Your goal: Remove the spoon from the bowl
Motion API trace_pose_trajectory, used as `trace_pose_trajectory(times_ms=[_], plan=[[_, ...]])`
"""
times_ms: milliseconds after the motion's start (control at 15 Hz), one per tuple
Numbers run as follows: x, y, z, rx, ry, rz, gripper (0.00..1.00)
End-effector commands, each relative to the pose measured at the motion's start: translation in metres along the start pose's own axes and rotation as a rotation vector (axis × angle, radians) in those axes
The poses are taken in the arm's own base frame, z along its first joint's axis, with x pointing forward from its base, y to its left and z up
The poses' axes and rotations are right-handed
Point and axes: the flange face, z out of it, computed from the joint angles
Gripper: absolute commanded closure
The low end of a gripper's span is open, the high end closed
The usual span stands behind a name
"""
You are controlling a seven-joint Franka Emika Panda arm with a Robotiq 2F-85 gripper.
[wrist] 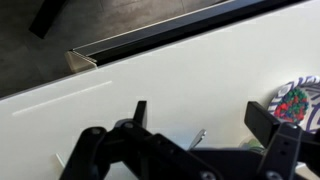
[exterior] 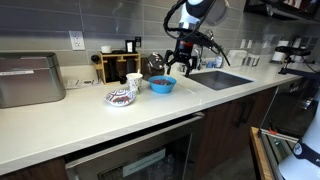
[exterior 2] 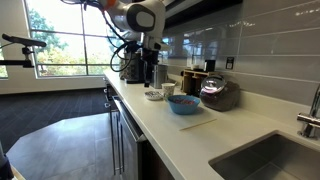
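Note:
My gripper turns and lowers over the light-blue bowl next, bringing its open fingers around the spoon's handle (wrist: 198, 139), since the spoon's shiny end shows untouched between them.
The light-blue bowl (exterior: 163, 85) stands on the white counter and shows in both exterior views (exterior 2: 183, 103). I cannot make out a spoon in it. My gripper (exterior: 183, 64) hangs above the counter, just beyond the bowl toward the sink, and also shows in an exterior view (exterior 2: 149, 72). In the wrist view the gripper (wrist: 200, 108) is open, its two dark fingers wide apart over bare counter. A thin shiny spoon end (wrist: 198, 137) shows between them, untouched by either finger. The rest of the spoon is hidden behind the gripper body. The bowl is out of the wrist view.
A white patterned dish (exterior: 121, 97) lies near the bowl and shows at the wrist view's right edge (wrist: 296, 100). A white cup (exterior: 134, 82) and a dark reddish glass jar (exterior 2: 218, 95) stand close by. A sink (exterior: 222, 78) is set into the counter. Appliances line the wall.

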Motion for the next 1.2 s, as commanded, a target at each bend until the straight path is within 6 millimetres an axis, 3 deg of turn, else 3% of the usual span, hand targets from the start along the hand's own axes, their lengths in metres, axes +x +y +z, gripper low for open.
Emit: trace_pose_trajectory(times_ms=[0, 467, 867, 1133], plan=[[0.046, 0.0, 0.014, 0.054, -0.012, 0.179, 0.0], [0.096, 0.003, 0.054, 0.08, -0.005, 0.384, 0.0], [0.113, 0.002, 0.071, 0.041, -0.018, 0.445, 0.0], [0.119, 0.002, 0.069, 0.037, -0.02, 0.458, 0.42]])
